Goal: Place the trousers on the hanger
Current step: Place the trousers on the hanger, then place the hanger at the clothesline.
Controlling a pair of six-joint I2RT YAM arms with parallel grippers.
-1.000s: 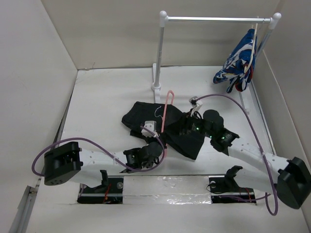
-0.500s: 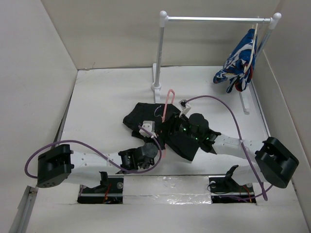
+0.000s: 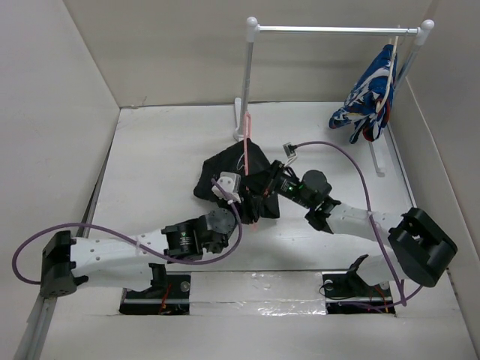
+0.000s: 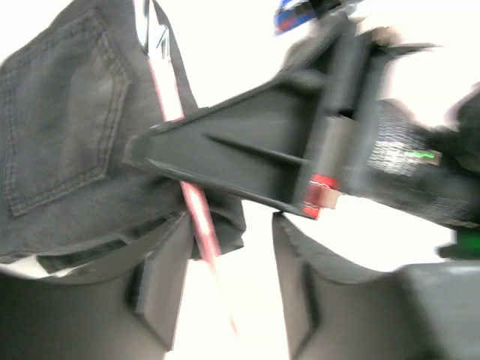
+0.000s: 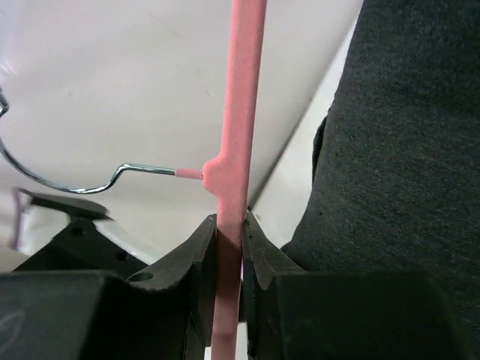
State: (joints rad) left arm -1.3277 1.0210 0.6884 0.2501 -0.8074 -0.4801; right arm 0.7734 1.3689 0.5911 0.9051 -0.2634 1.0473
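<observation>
My right gripper needs to carry the hanger [image 3: 248, 161] up and outward next, hook it there and release, because the hanger bar's middle [image 3: 321, 30] is bare above and outward of my right gripper.
The black trousers [image 3: 223, 169] hang from the hanger above the middle of the table, a back pocket showing in the left wrist view [image 4: 64, 127]. The thin pink hanger [image 3: 248, 161] stands across them, running toward the rack. My right gripper [image 5: 229, 238] is shut on the hanger's pink bar [image 5: 241, 112] just below its metal hook [image 5: 64, 184], with trouser cloth [image 5: 409, 150] to its right. My left gripper [image 4: 225, 281] is open, and the pink bar [image 4: 196, 214] passes loosely between its fingers, close to the left finger [image 4: 161, 277]. Both grippers meet over the trousers [image 3: 251, 193].
A white clothes rack [image 3: 247, 82] with a metal rail [image 3: 330, 30] stands at the back. A blue, white and red patterned garment [image 3: 369, 96] hangs at its right end. White walls close in the table on the left, back and right.
My left gripper has opened and let go of the hanger. My right gripper has shut on the hanger's bar. The hanger has shifted toward the rack, and the trousers have bunched up.
</observation>
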